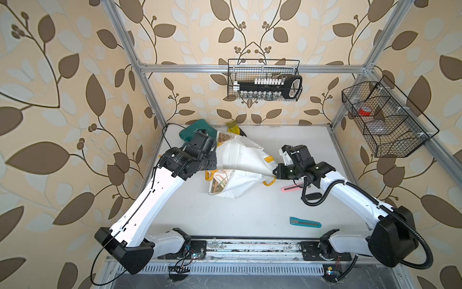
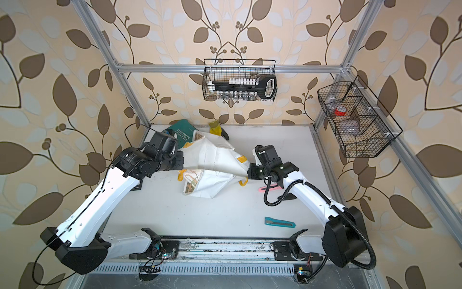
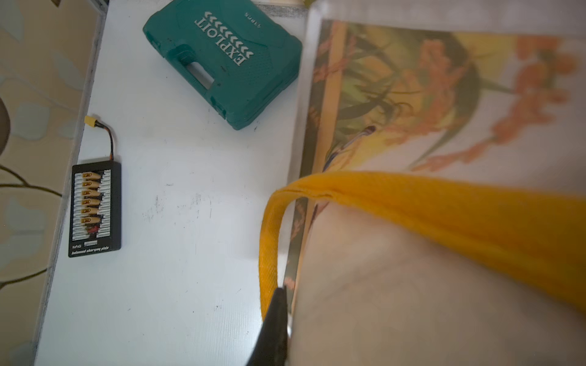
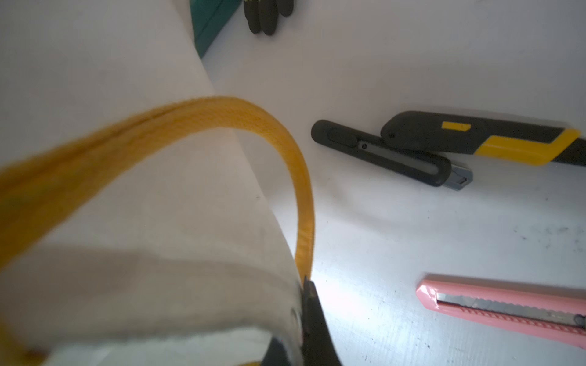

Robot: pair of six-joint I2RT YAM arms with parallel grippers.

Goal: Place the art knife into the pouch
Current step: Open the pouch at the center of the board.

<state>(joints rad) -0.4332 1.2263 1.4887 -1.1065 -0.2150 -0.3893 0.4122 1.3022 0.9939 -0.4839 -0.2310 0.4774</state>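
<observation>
The right gripper releases the pouch's opposite edge (image 1: 272, 174), which sits between its fingers, next, because the pouch (image 1: 240, 155) hangs stretched between both grippers. It will then move toward my left gripper.
The pouch (image 1: 240, 155) (image 2: 212, 155) is a white tote with a painted print and yellow loop handles. It hangs stretched between my two arms above the table's middle. My left gripper (image 1: 216, 161) (image 3: 287, 294) is shut on the pouch's edge beside one yellow handle (image 3: 412, 206). My right gripper (image 1: 275, 172) (image 4: 306, 285) is shut on the opposite edge by the other handle (image 4: 222, 111). Several cutter knives lie on the table: a pink one (image 1: 292, 188) (image 4: 507, 310) just below my right wrist and a teal one (image 1: 305, 222) (image 2: 280, 222) nearer the front. Which one is the art knife I cannot tell.
A slim black cutter (image 4: 380, 152) and a black-and-yellow knife (image 4: 491, 139) lie under the right arm. A green tool case (image 1: 197, 130) (image 3: 222, 63) and a glove (image 1: 233, 127) sit at the back. A black charging board (image 3: 95, 209) lies at the left edge. Two wire baskets (image 1: 265, 80) (image 1: 385, 120) hang on the frame.
</observation>
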